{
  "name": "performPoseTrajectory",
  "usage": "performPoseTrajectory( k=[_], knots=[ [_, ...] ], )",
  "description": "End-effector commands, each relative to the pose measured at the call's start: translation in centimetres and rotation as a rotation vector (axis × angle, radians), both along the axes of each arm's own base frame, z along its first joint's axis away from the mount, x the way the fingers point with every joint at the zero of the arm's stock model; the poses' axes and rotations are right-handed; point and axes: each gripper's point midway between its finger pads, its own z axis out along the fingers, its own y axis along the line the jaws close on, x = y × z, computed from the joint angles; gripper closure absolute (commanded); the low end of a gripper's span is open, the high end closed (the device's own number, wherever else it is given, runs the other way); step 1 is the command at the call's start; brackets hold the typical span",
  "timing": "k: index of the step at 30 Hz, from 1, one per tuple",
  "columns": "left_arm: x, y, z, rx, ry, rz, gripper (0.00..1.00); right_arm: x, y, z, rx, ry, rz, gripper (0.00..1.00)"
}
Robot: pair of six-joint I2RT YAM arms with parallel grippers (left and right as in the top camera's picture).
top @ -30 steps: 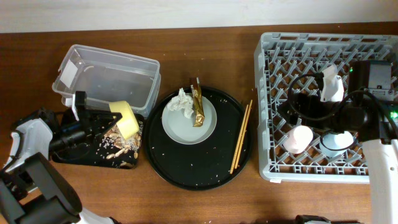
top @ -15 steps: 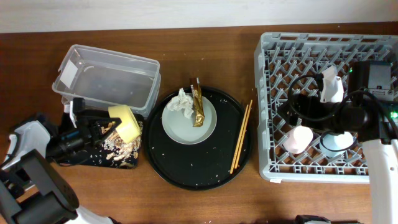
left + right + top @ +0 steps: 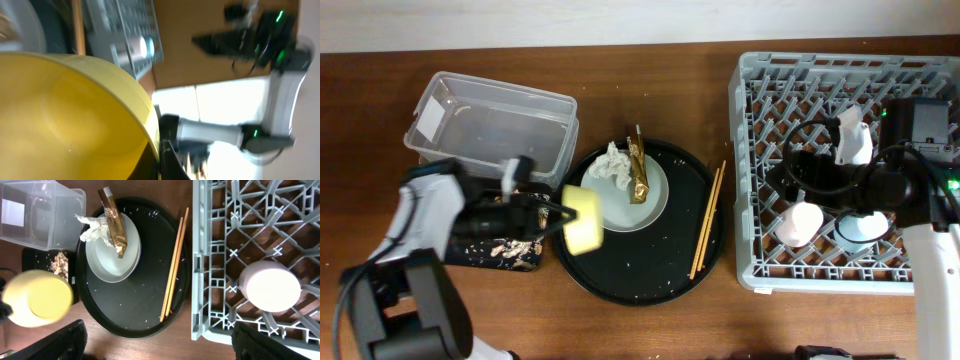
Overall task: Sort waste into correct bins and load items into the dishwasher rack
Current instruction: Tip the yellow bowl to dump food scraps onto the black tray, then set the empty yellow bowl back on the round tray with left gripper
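The tipped bowl needs to swing next with my left gripper over the round tray's near part, free beside the grey-green plate (image 3: 620, 205). My left gripper should turn it upright while lowering it.
My left gripper (image 3: 558, 215) is shut on the rim of the small yellow bowl (image 3: 585, 219) and holds it over the left edge of the big round black tray (image 3: 630, 280); the bowl fills the left wrist view (image 3: 65, 115) and also shows in the right wrist view (image 3: 40, 298). On the grey-green plate (image 3: 620, 205) lie the crumpled tissue (image 3: 612, 163) and the gold-brown wrapper (image 3: 638, 172). The chopsticks (image 3: 708, 220) lie on the round tray's right side. Food scraps (image 3: 515, 247) lie in the shallow black tray. My right gripper (image 3: 160, 345) is open above the grey rack (image 3: 760, 150), which holds the pink cup (image 3: 800, 224) and the blue cup (image 3: 860, 230).
The clear plastic tub (image 3: 495, 125) stands at the back left, touching the shallow black tray (image 3: 460, 255). A white object (image 3: 853, 138) stands in the rack. The round tray carries scattered crumbs. The rack's left wall is close to the chopsticks.
My left gripper has swung right with the yellow bowl, from over the shallow black tray to the round tray's left edge. The right arm has not moved.
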Motion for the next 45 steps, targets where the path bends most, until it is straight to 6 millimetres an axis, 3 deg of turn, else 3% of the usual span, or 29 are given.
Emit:
performPoseTrajectory(
  k=[1, 5, 10, 14, 15, 18, 24, 28, 30, 32, 35, 36, 37, 41, 43, 45],
  knots=[
    [-2.1, -3.9, 0.0, 0.022, 0.048, -0.148, 1.0, 0.1, 0.0, 0.1, -0.015, -0.01, 0.015, 0.06],
    [-2.3, -5.0, 0.2, 0.116, 0.074, -0.232, 0.99, 0.1, 0.0, 0.1, -0.015, -0.01, 0.015, 0.06],
    [-0.6, -2.7, -4.5, 0.718, 0.186, -0.112, 1.0, 0.1, 0.0, 0.1, -0.015, -0.01, 0.015, 0.06],
    [-1.9, -3.9, -6.0, 1.036, 0.113, -0.089, 0.99, 0.1, 0.0, 0.2, -0.015, -0.012, 0.015, 0.06],
    [-3.1, -5.6, -7.2, 1.16, 0.055, -0.106, 1.0, 0.2, 0.0, 0.2, -0.015, -0.016, 0.015, 0.05],
    [-4.6, -7.7, -8.8, 1.252, -0.007, -0.094, 1.0, 0.2, 0.0, 0.2, -0.016, -0.014, 0.015, 0.05],
    [-6.0, -9.1, -10.8, 1.363, -0.111, -0.041, 1.0, 0.2, 0.0, 0.2, -0.015, -0.016, 0.015, 0.03],
    [-5.6, -9.6, -12.9, 1.385, -0.13, -0.039, 0.99, 0.2, 0.0, 0.2, -0.015, -0.015, 0.015, 0.03],
    [-5.4, -9.8, -13.5, 1.39, -0.126, -0.042, 0.89, 0.2, 0.0, 0.2, -0.015, -0.014, 0.015, 0.03],
    [-5.2, -10.1, -13.1, 1.382, -0.131, -0.051, 0.6, 0.2, 0.0, 0.2, -0.017, -0.014, 0.015, 0.02],
    [-3.7, -10.6, -10.6, 1.358, -0.156, -0.041, 0.44, 0.2, -0.4, 0.0, -0.04, -0.011, 0.004, 0.02],
    [-2.1, -11.1, -8.5, 1.327, -0.195, -0.02, 0.32, 0.2, -0.4, 0.0, -0.039, -0.011, 0.004, 0.02],
    [-0.6, -11.5, -6.9, 1.296, -0.231, 0.006, 0.28, 0.2, -0.4, 0.0, -0.039, -0.011, 0.004, 0.02],
    [6.1, -10.5, -2.7, 1.217, -0.357, 0.164, 0.22, 0.2, -0.4, 0.0, -0.039, -0.011, 0.004, 0.02],
    [10.1, -8.6, -2.4, 1.192, -0.369, 0.273, 0.21, 0.2, -0.4, 0.0, -0.039, -0.01, 0.004, 0.02],
    [13.2, -6.9, -3.7, 1.193, -0.363, 0.319, 0.21, 0.2, -0.4, 0.0, -0.039, -0.01, 0.004, 0.02]
  ],
)
